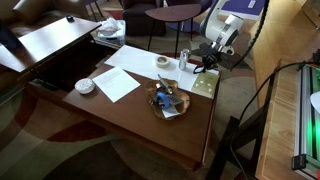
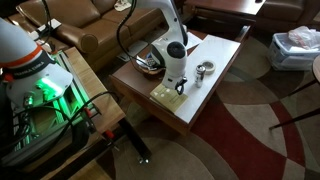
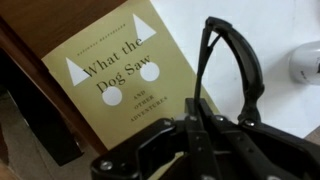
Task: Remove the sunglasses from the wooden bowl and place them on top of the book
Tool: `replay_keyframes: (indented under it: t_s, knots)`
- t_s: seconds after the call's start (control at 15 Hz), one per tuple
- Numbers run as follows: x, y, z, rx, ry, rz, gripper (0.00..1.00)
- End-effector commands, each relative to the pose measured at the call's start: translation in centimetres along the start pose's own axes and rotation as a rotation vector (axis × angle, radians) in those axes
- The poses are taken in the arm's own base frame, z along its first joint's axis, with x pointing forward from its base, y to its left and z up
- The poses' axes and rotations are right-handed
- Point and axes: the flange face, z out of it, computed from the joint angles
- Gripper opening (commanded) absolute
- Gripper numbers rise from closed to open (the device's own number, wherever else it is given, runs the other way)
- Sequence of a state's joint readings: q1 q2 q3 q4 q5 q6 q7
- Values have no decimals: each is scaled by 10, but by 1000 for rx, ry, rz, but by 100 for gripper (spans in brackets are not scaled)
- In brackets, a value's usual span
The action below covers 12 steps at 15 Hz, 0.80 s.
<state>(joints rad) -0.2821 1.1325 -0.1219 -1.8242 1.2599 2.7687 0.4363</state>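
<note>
The robot's gripper needs to move the sunglasses [image 3: 232, 58] toward the titled cover [image 3: 128, 80] and lower them onto it, because they hang partly past the edge of the book.
My gripper [image 3: 196, 128] is shut on the thin arm of the dark sunglasses [image 3: 232, 58], which hang from the jaws just above the book. The book [image 3: 110, 75] has a pale yellow-green cover titled "What the Dog Saw" and lies flat at the table's edge. In both exterior views the gripper [image 1: 206, 64] [image 2: 180, 86] hovers over the book [image 1: 203, 86] [image 2: 163, 94]. The brown wooden bowl [image 1: 166, 102] [image 2: 148, 64] stands beside the book and holds blue and white odds and ends, with no sunglasses in it.
A small pale ring [image 1: 162, 62] [image 2: 205, 68] stands near the book. White paper sheets [image 1: 120, 80] and a white round dish [image 1: 85, 87] lie further along the dark wooden table [image 1: 130, 115]. Sofas and chairs surround the table.
</note>
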Motion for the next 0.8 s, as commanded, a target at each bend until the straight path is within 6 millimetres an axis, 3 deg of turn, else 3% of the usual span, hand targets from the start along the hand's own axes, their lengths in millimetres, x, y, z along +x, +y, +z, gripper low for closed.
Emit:
replay_keyframes:
  t_s: [0.0, 0.27, 0.33, 0.4, 0.73]
  knots:
    - [7, 14, 22, -92, -21, 39, 1]
    - [17, 21, 31, -95, -32, 127, 1]
    - [17, 21, 30, -87, -37, 146, 30]
    - [16, 22, 30, -80, -38, 154, 31]
    - [5, 35, 5, -31, -34, 139, 69]
